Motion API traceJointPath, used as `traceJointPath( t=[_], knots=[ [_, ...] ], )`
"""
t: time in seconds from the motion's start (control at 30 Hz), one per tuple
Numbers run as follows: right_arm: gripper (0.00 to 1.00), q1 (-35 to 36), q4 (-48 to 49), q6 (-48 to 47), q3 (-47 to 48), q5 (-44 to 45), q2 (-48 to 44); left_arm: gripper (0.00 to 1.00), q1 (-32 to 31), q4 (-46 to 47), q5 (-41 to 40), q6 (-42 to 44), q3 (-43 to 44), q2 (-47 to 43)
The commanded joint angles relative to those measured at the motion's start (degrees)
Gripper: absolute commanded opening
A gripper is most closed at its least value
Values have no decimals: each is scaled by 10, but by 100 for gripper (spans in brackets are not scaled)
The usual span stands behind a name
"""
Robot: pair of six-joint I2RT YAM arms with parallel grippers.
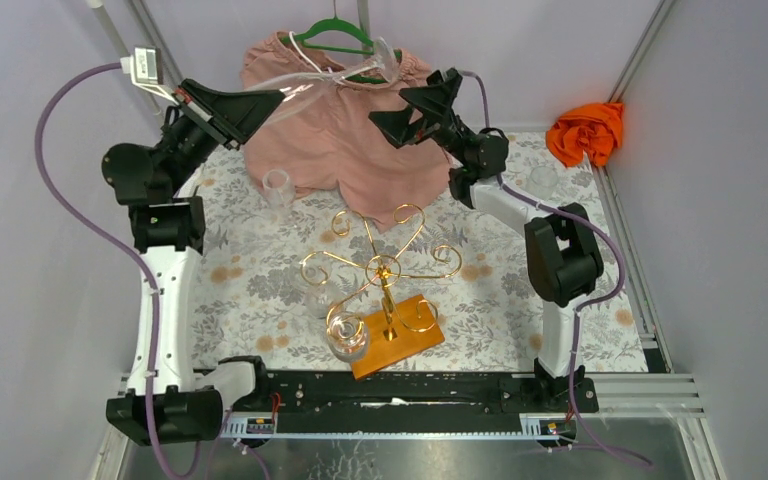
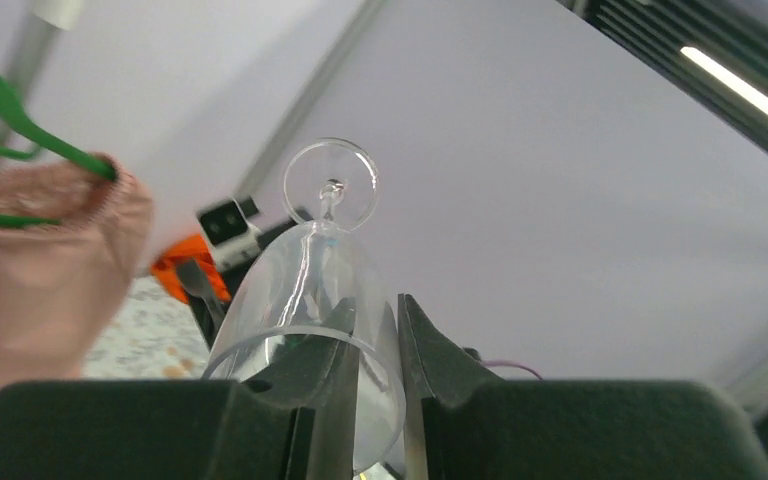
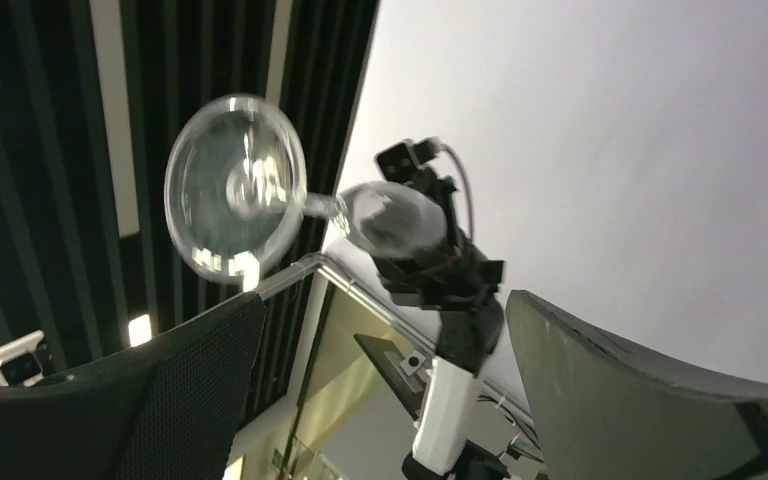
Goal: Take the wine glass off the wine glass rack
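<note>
The held glass lies sideways, so next my left gripper should turn its fingers downward as it goes down to the floral cloth beside the standing glass below it, and then let go of the held glass.
My left gripper (image 1: 260, 103) is shut on the rim of a clear wine glass (image 1: 305, 92) and holds it high in the air, lying sideways, with its foot (image 1: 384, 60) towards the right gripper. In the left wrist view one finger is inside the bowl (image 2: 310, 290) and one outside; the gripper (image 2: 375, 340) pinches the wall. My right gripper (image 1: 412, 108) is open and empty just below the glass's foot (image 3: 235, 190), jaws wide apart (image 3: 385, 330). The gold wine glass rack (image 1: 385, 262) stands on its wooden base (image 1: 410, 340) at the near middle, well below the held glass.
Another clear glass (image 1: 347, 335) is by the rack's base and one (image 1: 278, 185) stands on the floral cloth. A pink garment (image 1: 340, 150) hangs on a green hanger (image 1: 335, 35) behind the grippers. An orange cloth (image 1: 585, 130) lies at the back right.
</note>
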Motion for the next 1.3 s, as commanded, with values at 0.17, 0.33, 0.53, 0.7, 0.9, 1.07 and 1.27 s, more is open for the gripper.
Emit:
traceJointPath(
  t=[0.17, 0.33, 0.53, 0.7, 0.9, 1.07, 1.27],
  knots=[
    [100, -73, 104, 27, -120, -54, -105, 0, 21, -397, -159, 257, 156, -2],
    [100, -100, 97, 30, -165, -88, -135, 0, 21, -662, -315, 395, 344, 46],
    [100, -126, 39, -3, -198, -129, -173, 0, 21, -942, -471, 485, 563, 150],
    [100, -132, -12, -33, -209, -167, -194, 0, 25, -1000, -572, 511, 547, 166],
    [100, -143, -97, -92, -216, -205, -232, 0, 79, -995, -487, 514, 472, 200],
    [100, -155, -297, -246, -204, -238, -297, 0, 103, -972, -445, 513, 423, 241],
    [100, -161, -791, -598, -84, -190, -366, 0, 121, -958, -437, 513, 406, 310]
  ],
)
